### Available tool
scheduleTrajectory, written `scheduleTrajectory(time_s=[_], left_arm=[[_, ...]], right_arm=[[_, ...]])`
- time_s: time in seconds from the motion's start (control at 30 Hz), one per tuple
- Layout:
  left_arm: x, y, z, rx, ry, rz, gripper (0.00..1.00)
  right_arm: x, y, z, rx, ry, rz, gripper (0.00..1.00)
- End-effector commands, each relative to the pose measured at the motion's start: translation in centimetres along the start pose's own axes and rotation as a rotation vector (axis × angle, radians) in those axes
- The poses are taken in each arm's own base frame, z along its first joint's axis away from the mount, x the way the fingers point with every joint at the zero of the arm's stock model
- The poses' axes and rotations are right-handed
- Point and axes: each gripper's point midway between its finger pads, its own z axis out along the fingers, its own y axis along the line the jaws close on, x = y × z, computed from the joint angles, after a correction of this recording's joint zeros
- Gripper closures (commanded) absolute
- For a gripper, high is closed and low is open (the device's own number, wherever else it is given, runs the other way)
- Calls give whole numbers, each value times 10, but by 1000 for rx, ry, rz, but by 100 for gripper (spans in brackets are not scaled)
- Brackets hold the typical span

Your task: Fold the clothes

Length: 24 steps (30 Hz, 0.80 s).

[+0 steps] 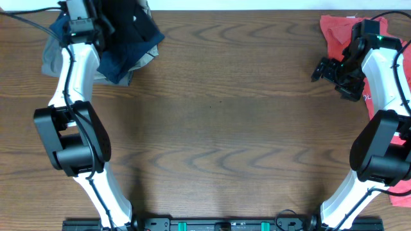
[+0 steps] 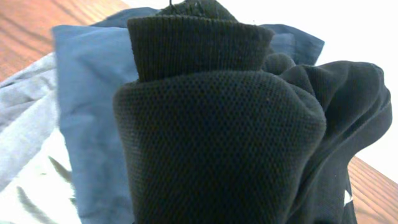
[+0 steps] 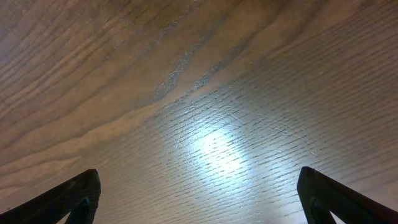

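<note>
The clothes are hanging above the navy blue garment, so the left gripper will next go down and to the left in the overhead view, onto the garment, and let them go.
The clothes, a black soft garment (image 1: 126, 19), hang bunched at the table's far left corner. In the left wrist view the black fabric (image 2: 217, 137) fills the picture and hides the fingers. My left gripper (image 1: 103, 22) is shut on the clothes and holds them above the pile. My right gripper (image 1: 324, 69) hovers open over bare wood at the far right. Its two dark fingertips (image 3: 81, 193) stand wide apart with nothing between them; the right gripper (image 3: 199, 190) looks down on the table.
A navy blue garment (image 1: 125, 61) (image 2: 87, 93) and a grey one (image 1: 51, 61) (image 2: 25, 124) lie under the black fabric. A coral-red shirt (image 1: 337, 32) lies at the far right corner. More red cloth (image 1: 401, 192) shows at the right edge.
</note>
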Motion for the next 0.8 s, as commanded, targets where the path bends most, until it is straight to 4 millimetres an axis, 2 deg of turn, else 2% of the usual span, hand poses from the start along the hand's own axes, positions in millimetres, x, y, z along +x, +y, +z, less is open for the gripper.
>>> scheduleTrajectory(time_s=[0.0, 0.1, 0.3, 0.57, 0.73, 0.77], left_arm=[[-18, 19, -2, -48, -44, -51, 94], [-19, 32, 0, -71, -45, -72, 94], [-17, 44, 5, -93, -30, -79, 92], [11, 57, 32, -130, 34, -71, 84], [17, 80, 39, -183, 58, -74, 84], [18, 84, 38, -189, 64, -70, 77]], right_arm=[[-5, 0, -1, 7, -12, -8, 1], [-5, 0, -1, 7, -12, -8, 1], [-5, 0, -1, 7, -12, -8, 1], [-5, 0, -1, 7, -12, -8, 1], [-5, 0, -1, 7, -12, -8, 1], [-5, 0, -1, 7, -12, -8, 1]])
